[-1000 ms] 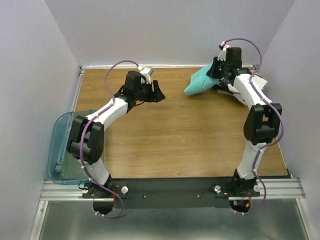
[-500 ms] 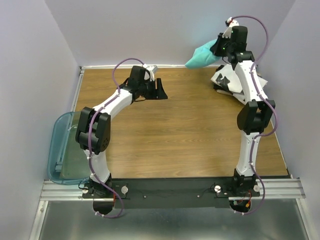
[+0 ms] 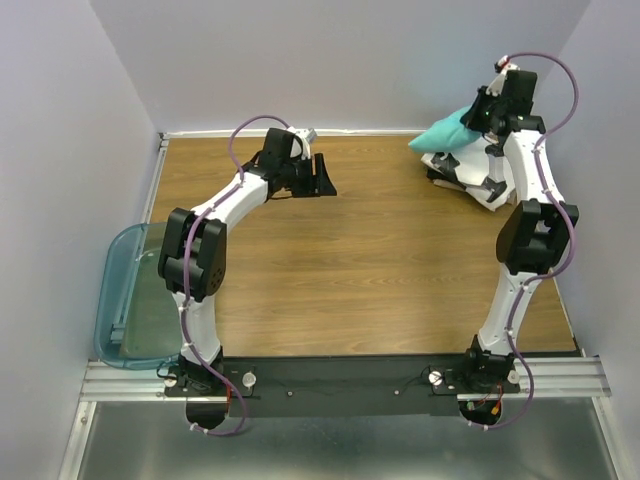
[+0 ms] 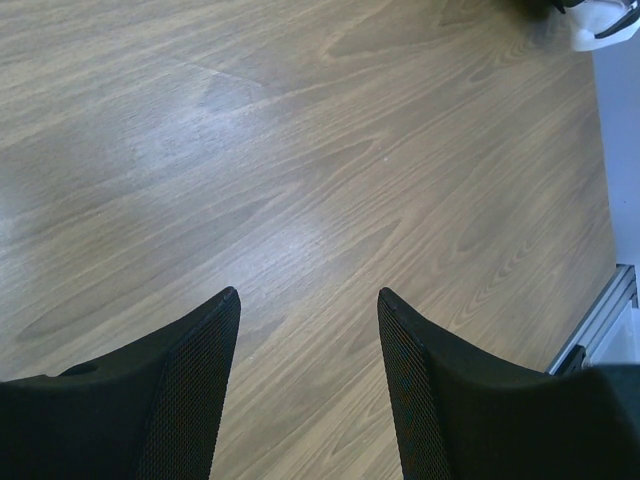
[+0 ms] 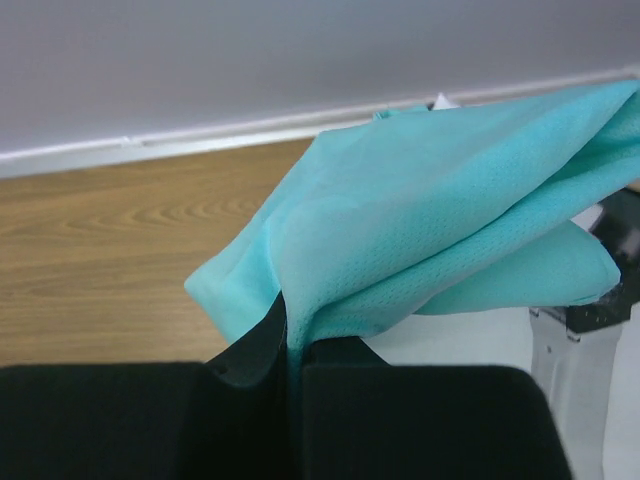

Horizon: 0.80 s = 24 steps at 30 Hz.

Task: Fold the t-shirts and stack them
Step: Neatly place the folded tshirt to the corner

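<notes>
My right gripper needs to move down and back to let go of the teal t-shirt over the folded white t-shirt (image 3: pixel 475 167) (image 5: pixel 465 335), because the white t-shirt is below and back from the gripper.
My right gripper (image 3: pixel 478 112) is shut on the teal t-shirt (image 3: pixel 443 132) and holds it in the air at the table's far right corner, bunched and hanging to the left. In the right wrist view the teal t-shirt (image 5: pixel 430 215) is pinched between the closed fingers (image 5: pixel 250 345). The folded white t-shirt with black print (image 3: pixel 462 170) lies on the table right under it. My left gripper (image 3: pixel 322 178) is open and empty above the far middle of the table; in the left wrist view its fingers (image 4: pixel 195 385) stand apart over bare wood.
A translucent teal plastic bin (image 3: pixel 118 300) stands on the table at its left edge. The wooden table (image 3: pixel 350 270) is bounded by grey walls at the back and on both sides. A metal rail (image 3: pixel 340 380) runs along the near edge.
My right gripper has carried the teal t-shirt up and to the right, over the white shirt. My left gripper has shifted slightly right and stays open.
</notes>
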Available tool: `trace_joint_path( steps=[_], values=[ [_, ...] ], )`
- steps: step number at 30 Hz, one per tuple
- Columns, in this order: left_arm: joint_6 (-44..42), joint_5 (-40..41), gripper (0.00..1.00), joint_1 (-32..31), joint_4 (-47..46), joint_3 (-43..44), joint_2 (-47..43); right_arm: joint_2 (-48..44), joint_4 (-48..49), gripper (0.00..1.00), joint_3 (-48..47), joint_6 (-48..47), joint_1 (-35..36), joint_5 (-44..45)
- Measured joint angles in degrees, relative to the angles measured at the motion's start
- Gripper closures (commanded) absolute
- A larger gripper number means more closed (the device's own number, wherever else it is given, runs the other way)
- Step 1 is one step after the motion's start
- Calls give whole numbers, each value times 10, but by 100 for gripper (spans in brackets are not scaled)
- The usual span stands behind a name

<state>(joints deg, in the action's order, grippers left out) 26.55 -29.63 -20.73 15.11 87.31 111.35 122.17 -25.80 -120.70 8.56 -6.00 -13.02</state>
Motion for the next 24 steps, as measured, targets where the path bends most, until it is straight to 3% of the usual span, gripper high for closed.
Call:
trace_joint_path(
  steps=[5,24],
  values=[
    [0,0,35,0,14,18,11,-20,-5,100,71,-11,-1,24],
    [-5,0,35,0,18,21,11,-101,-4,100,194,-39,-53,86]
  ],
)
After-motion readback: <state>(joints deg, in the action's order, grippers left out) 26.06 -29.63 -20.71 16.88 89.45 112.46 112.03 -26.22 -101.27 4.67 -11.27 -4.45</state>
